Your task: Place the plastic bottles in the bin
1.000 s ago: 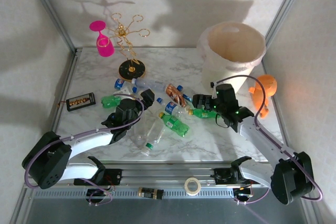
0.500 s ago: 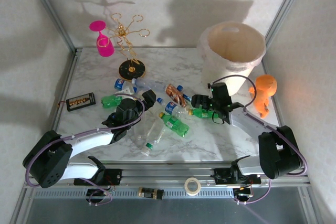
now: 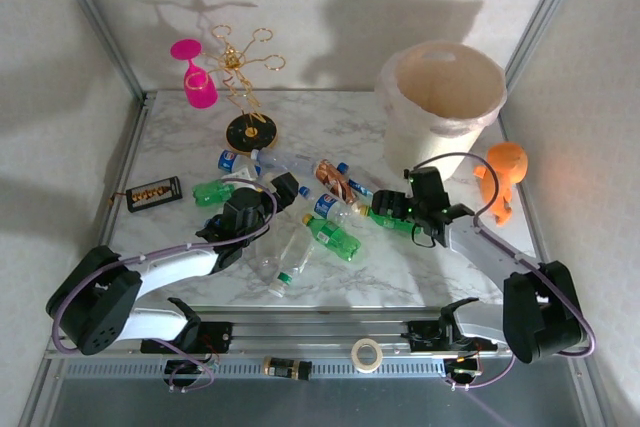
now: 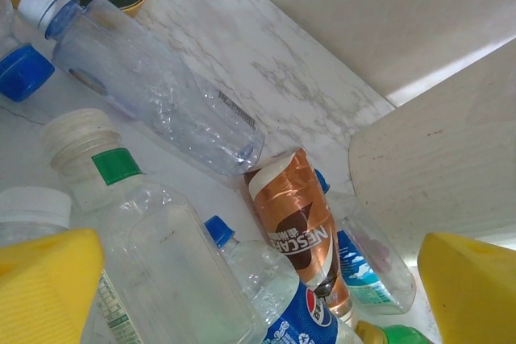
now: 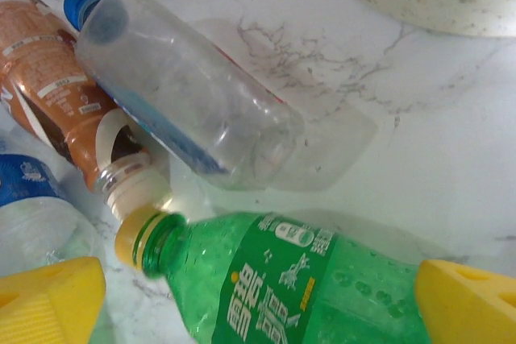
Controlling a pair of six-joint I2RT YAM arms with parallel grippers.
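My right gripper needs to move its open fingers back and down next and close around the green bottle's lower body (image 3: 399, 224) (image 5: 364, 300), since it is below and slightly back.
Several plastic bottles lie in a heap mid-table. My right gripper (image 3: 393, 210) is open and straddles a green bottle (image 5: 282, 288) with a yellow cap, its yellow fingers (image 5: 48, 300) on either side of it. A clear bottle (image 5: 185, 94) and a brown-labelled one (image 5: 64, 110) lie just beyond. My left gripper (image 3: 281, 190) is open too, low over a clear white-capped bottle (image 4: 161, 255), a blue-labelled bottle (image 4: 282, 296) and the brown bottle (image 4: 298, 223). The bin (image 3: 400, 112), a cream bucket lined with a bag, stands at the back right.
A pink wine glass (image 3: 197, 82) and a gold wire rack (image 3: 245, 97) stand at the back left. A black studded box (image 3: 153, 193) lies at the left edge. An orange figure (image 3: 503, 177) stands right of the bin. More bottles (image 3: 285, 259) lie toward the front.
My right arm has folded down and the gripper has dropped slightly nearer, onto the green bottle. The left arm has not moved.
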